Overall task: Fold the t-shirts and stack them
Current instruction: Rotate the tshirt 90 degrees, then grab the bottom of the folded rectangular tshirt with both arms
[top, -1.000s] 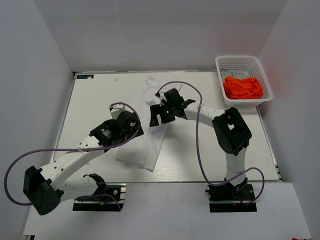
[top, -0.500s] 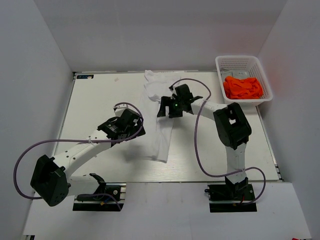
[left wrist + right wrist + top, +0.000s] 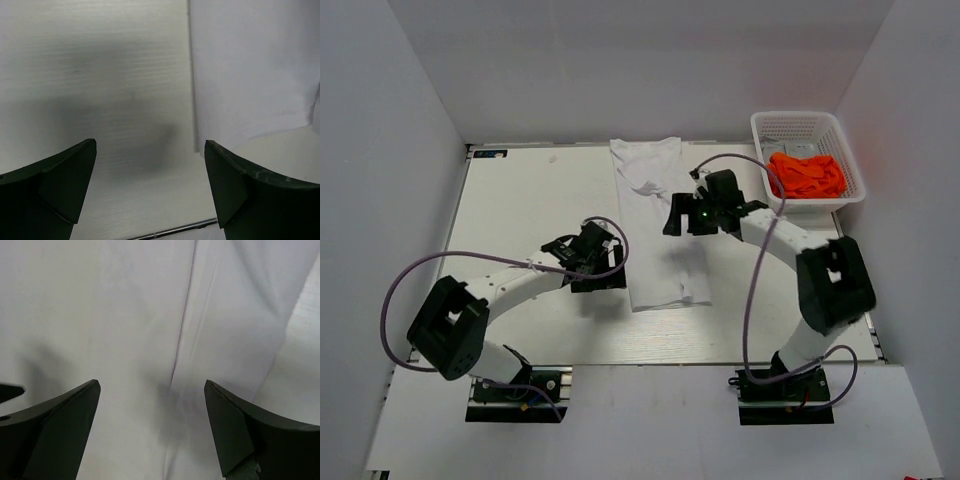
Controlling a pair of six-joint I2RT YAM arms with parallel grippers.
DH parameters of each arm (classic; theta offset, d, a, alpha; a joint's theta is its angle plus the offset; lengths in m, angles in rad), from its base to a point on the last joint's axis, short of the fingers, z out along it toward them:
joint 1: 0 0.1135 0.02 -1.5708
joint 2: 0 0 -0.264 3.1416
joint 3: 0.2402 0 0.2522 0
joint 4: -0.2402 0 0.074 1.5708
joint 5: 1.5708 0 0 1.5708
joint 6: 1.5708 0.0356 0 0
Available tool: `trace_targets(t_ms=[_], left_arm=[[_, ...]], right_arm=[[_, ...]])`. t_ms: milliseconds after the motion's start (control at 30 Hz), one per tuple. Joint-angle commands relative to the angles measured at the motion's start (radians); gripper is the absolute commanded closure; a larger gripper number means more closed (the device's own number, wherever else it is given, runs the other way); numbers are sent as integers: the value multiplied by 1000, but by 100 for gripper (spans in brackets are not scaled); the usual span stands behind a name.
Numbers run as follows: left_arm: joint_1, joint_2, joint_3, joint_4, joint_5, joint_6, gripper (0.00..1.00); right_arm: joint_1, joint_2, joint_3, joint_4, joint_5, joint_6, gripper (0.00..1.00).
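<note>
I should lower my left gripper slightly back and toward the white t-shirt [image 3: 660, 230] and turn it onto the hem's near corner, because that corner is still outside my open fingers.
The white t-shirt [image 3: 660, 230] lies flat on the table as a long folded strip, its collar end at the far edge. My left gripper [image 3: 608, 268] is open and empty, low over bare table just left of the shirt's near part. In the left wrist view [image 3: 150, 165] the shirt's edge [image 3: 250, 75] is at the upper right. My right gripper [image 3: 684, 216] is open and empty just above the shirt's right side. In the right wrist view [image 3: 152, 410] a fold line in the shirt [image 3: 150, 315] runs between the fingers. The orange t-shirt [image 3: 807, 175] lies bunched in the basket.
The white lattice basket [image 3: 766, 128] stands at the table's far right corner. Grey walls close in the table [image 3: 520, 200] on the left, back and right. Purple cables loop off both arms.
The white shirt has moved right and gone from rumpled and twisted to lying flat as a strip. Both arms swung right with it and now stand open off the cloth.
</note>
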Motion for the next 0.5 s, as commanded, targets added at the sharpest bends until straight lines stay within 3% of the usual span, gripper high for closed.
trace_targets(t_ms=[0,133,300,467], left_arm=[[-21,37,1,72,166,85,1],[-31,67,-9,116,256,123,1],[-76,129,-23,172,329,149,1],[-115,184,-12,150,327,158,18]], right_arm=[[-2,-173,-166,25,32,39,10],[-9,-311,-321,-52,127,126,10],[-11,-443,-488,-167,125,131,10],[-6,-472,-557,-189,20,154,12]])
